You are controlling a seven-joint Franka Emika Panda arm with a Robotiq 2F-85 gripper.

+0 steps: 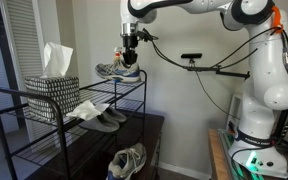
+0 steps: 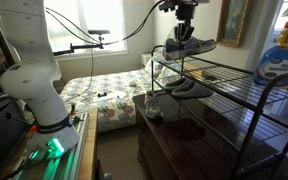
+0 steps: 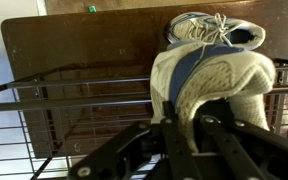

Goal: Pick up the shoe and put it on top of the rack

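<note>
My gripper moves toward the tissue box and down next, setting the shoe onto the top-shelf wires beside it. It then releases the shoe's collar, because that part of the shelf is empty.
The small grey-and-white shoe hangs in my gripper right at the far end of the top shelf of the black wire rack. In an exterior view the shoe sits at or just above the rack's top grid; contact cannot be told. In the wrist view my gripper is shut on the shoe's collar, with the rack's wires below.
A patterned tissue box stands on the top shelf. A flat dark-grey pair lies on the middle shelf. A bulkier grey sneaker sits lower down. A detergent bottle stands at the rack's far end. A bed is behind.
</note>
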